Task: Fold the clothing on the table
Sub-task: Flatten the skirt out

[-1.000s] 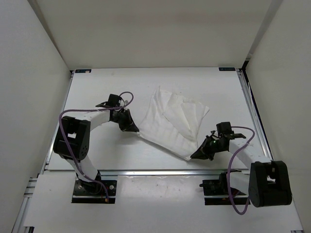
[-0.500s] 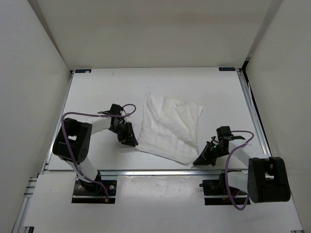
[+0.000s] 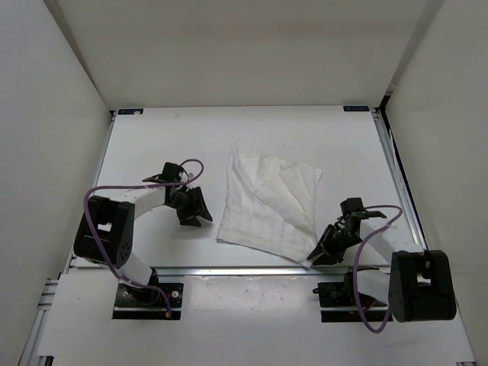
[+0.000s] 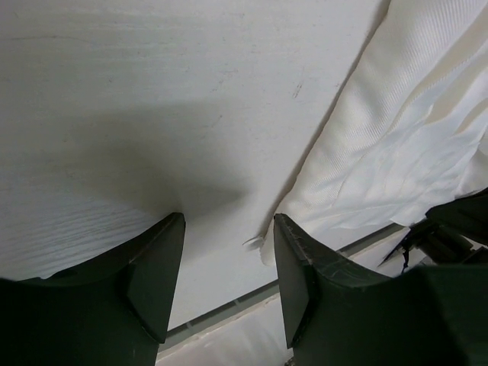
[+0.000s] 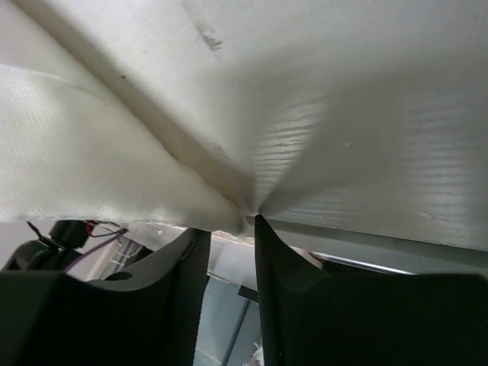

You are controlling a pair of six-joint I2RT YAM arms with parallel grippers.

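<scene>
My left gripper shifts toward the right in the top view onto the clothing's nearest corner next, since the gripper frames bare tabletop.
The clothing [image 3: 267, 206] lies flat on the table [image 3: 152, 137], a white ribbed sheet with a flap folded over its right part. My left gripper [image 3: 203, 218] stands open on bare table just left of the clothing's near-left corner, not touching it. In the left wrist view its fingers [image 4: 229, 229] frame empty tabletop, with the clothing [image 4: 396, 137] off to the right. At the near-right corner my right gripper [image 3: 316, 258] is open. In the right wrist view the clothing [image 5: 99, 168] ends in a corner right at the fingertips [image 5: 231, 229], and nothing sits between the pads.
The aluminium rail [image 3: 252, 270] of the table's near edge runs just below both grippers. White walls enclose the table on the left, back and right. Purple cables [image 3: 374, 252] loop off both arms. The right arm's base [image 3: 330, 293] sits at the near right.
Both grippers pulled the clothing's near edge toward the rail, then opened and let it go. The left gripper has backed away to the left; the clothing now lies flat.
</scene>
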